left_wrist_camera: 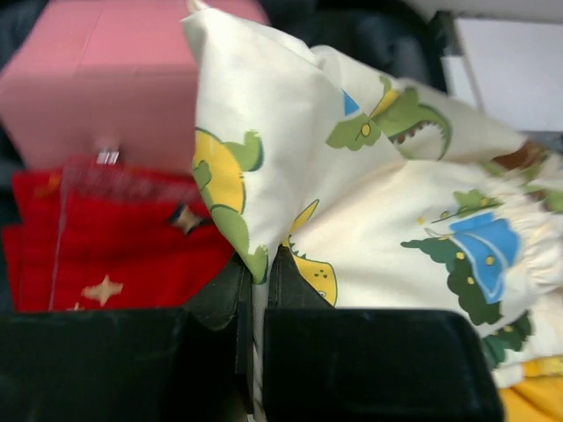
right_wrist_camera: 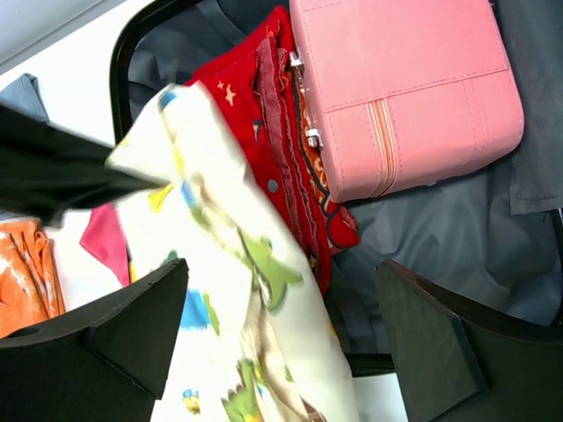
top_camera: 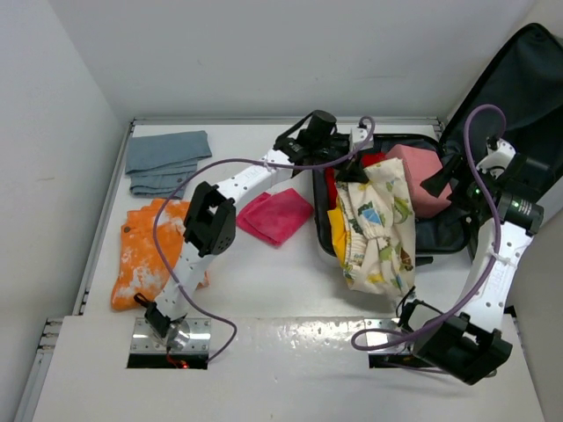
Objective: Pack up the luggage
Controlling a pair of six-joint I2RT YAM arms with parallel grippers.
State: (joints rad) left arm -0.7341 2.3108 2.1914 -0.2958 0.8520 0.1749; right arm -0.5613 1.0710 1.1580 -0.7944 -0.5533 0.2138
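The lower end of the cream garment hangs past the suitcase's front edge, so my left gripper should go outward and down toward the suitcase's far corner nearest the magenta cloth.
The luggage (top_camera: 444,230) lies open at the right, its dark lid (top_camera: 519,88) raised; grey lining shows in the right wrist view (right_wrist_camera: 440,237). Inside are a pink box (top_camera: 422,176) (right_wrist_camera: 405,88) (left_wrist_camera: 97,79) and a red garment (top_camera: 332,180) (right_wrist_camera: 273,132) (left_wrist_camera: 114,255). My left gripper (top_camera: 352,171) (left_wrist_camera: 259,281) is shut on a cream dinosaur-print garment (top_camera: 378,229) (left_wrist_camera: 369,193) (right_wrist_camera: 237,290), holding it over the suitcase's left part, its lower end hanging past the front edge. My right gripper (top_camera: 450,171) (right_wrist_camera: 281,325) is open above the suitcase, empty.
On the table left of the suitcase lie a magenta cloth (top_camera: 274,215), an orange tie-dye garment (top_camera: 145,251) and a folded grey-blue garment (top_camera: 167,158). White walls close the table at left and back.
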